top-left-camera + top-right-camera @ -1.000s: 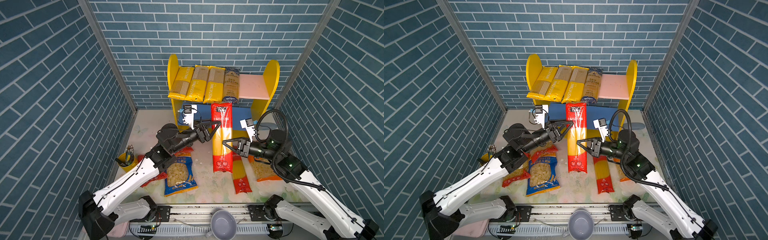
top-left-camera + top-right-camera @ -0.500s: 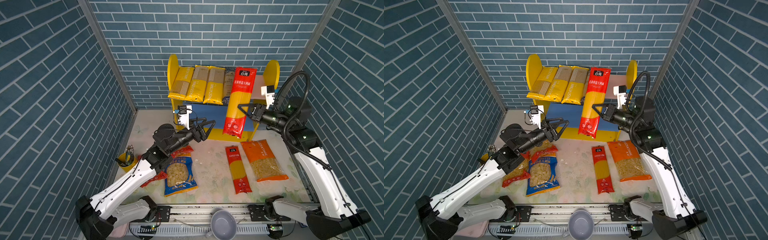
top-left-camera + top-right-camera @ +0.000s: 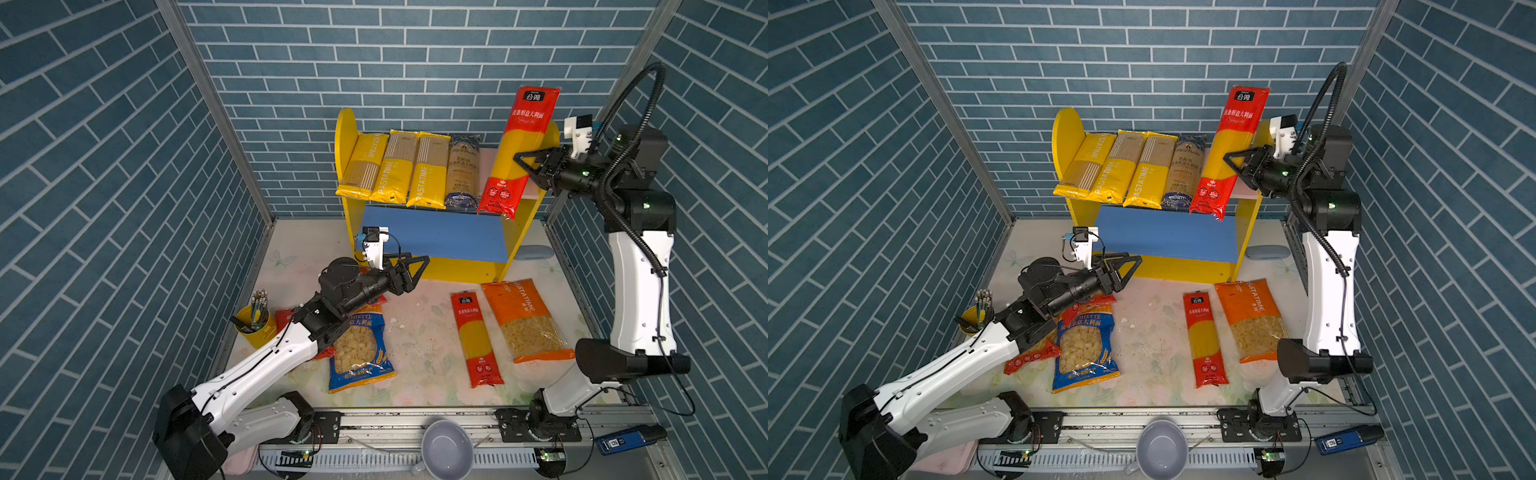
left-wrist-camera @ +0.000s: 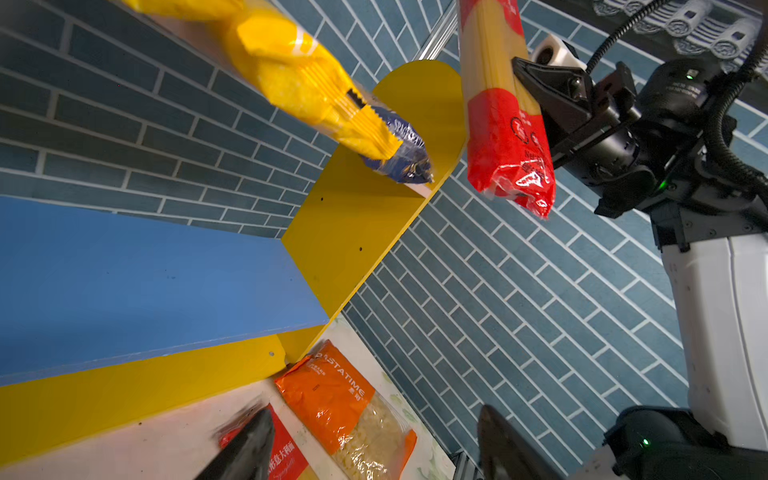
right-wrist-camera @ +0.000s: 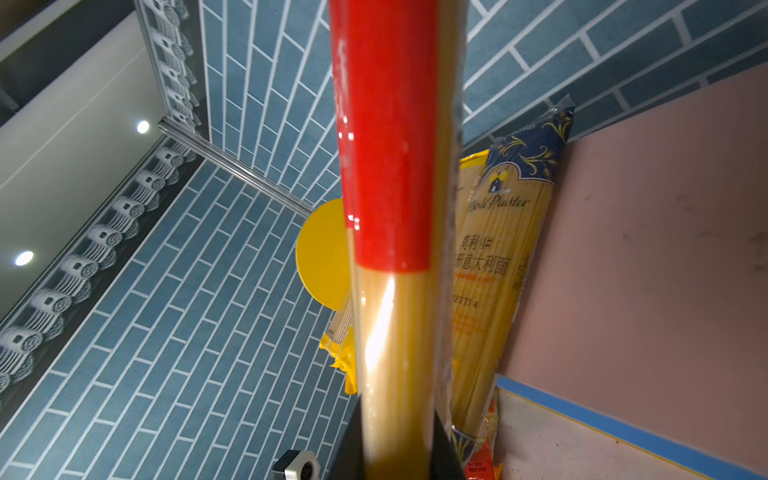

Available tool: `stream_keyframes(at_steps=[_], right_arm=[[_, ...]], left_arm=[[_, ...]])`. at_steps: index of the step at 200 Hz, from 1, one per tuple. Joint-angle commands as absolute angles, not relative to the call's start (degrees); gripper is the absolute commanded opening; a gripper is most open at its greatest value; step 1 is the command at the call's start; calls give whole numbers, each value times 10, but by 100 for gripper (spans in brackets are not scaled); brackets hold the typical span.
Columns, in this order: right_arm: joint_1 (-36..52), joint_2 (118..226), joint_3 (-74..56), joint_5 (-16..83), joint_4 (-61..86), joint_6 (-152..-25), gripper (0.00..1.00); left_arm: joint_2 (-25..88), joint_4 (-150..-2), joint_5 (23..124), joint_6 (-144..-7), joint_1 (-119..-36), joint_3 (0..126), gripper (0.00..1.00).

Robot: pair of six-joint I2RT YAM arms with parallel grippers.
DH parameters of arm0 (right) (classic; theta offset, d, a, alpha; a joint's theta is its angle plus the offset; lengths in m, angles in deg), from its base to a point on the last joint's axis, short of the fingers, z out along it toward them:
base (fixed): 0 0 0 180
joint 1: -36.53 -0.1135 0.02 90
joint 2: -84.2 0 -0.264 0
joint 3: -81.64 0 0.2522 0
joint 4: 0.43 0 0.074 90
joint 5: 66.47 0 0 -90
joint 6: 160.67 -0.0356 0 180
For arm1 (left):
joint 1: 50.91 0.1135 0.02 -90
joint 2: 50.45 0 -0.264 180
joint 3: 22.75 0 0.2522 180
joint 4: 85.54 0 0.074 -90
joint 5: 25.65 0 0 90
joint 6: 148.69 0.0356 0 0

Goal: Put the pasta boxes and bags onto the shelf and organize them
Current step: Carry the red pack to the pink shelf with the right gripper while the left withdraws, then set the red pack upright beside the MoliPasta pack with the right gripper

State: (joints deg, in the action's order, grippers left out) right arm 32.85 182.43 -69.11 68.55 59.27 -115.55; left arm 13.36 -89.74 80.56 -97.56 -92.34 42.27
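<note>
The robot will next lower the tilted spaghetti pack in its right gripper flat onto the bare part of the pink board below, beside the dark-blue pack (image 3: 463,170), and let go of it.
The shelf (image 3: 345,137) stands at the back with yellow sides, a pink upper board (image 5: 644,249) and a bare blue lower board (image 3: 432,237). Three yellow PASTATIME packs (image 3: 392,168) and a dark-blue pack (image 3: 463,170) lie side by side on the upper board. My right gripper (image 3: 524,165) is shut on a long red spaghetti pack (image 3: 521,137), held steeply tilted over the board's right end, next to the dark-blue pack. My left gripper (image 3: 417,272) hangs open and empty in front of the shelf's lower left. On the table lie a red spaghetti pack (image 3: 477,338), an orange bag (image 3: 525,320) and a blue bag (image 3: 359,353).
A red bag (image 3: 286,316) lies partly under my left arm. A yellow cup of pens (image 3: 254,322) stands by the left wall. A grey bowl (image 3: 446,449) sits on the front rail. A pale blue object (image 3: 536,252) lies beside the shelf's right foot. Brick walls close in on three sides.
My right gripper has carried the red spaghetti pack from in front of the shelf up and right to the upper board. My left gripper has drawn back left, still open.
</note>
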Motion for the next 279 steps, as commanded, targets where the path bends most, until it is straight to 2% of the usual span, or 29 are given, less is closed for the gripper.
stream_keyframes(at_steps=[1,86,139,222,279], right_arm=[[331,1863,-788,698,620,-1095,0],[328,1941,-812,658,640,-1057,0],[293,1961,-808,601,641,-1015,14],[270,1948,-808,502,652,-979,22],[248,1944,-807,438,687,-958,40]], left_arm=[[141,-923,800,-991,-923,406,77],[179,-954,797,-1020,-936,387,76],[193,-961,793,-1024,-943,385,76],[203,-973,795,-1029,-944,384,76],[194,-968,794,-1031,-944,379,76]])
